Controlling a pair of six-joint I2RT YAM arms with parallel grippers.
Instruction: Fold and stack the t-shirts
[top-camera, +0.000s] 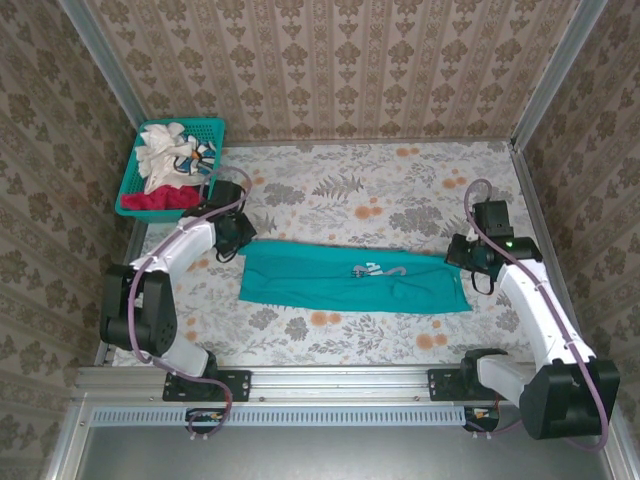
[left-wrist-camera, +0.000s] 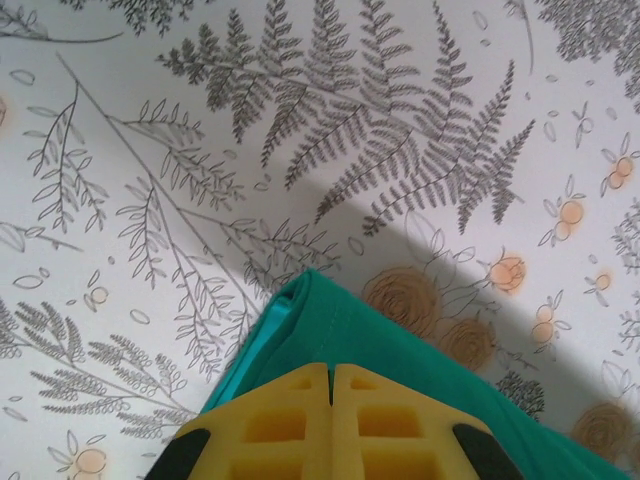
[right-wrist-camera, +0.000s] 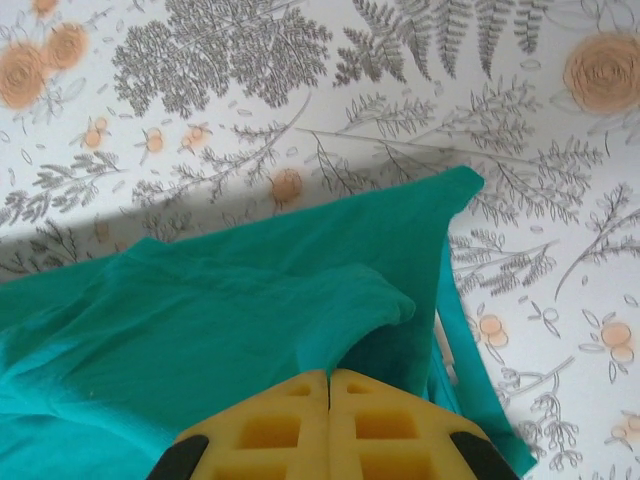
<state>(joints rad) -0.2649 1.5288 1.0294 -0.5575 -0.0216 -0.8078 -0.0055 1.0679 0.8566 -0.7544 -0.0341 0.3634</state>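
Note:
The left gripper needs to bring the t-shirt's held edge back and down onto the teal t-shirt's end (top-camera: 252, 272) and release it, because the white lettering is still uncovered.
A teal t-shirt (top-camera: 350, 280) lies folded into a long strip across the middle of the flowered table, small white lettering on top. My left gripper (top-camera: 238, 248) is at its far-left corner, shut on the teal t-shirt (left-wrist-camera: 400, 340) with the yellow fingertips (left-wrist-camera: 300, 385) pressed together over the folded edge. My right gripper (top-camera: 462, 262) is at the strip's right end; a raised fold of the teal t-shirt (right-wrist-camera: 200, 320) runs into its closed jaws. A white t-shirt (top-camera: 165, 150) and a red t-shirt (top-camera: 155, 200) lie crumpled in the basket.
The teal mesh basket (top-camera: 130, 172) stands at the table's far-left corner, just behind my left arm. Papered walls close in the back and both sides. A metal rail (top-camera: 340, 380) runs along the near edge between the arm bases.

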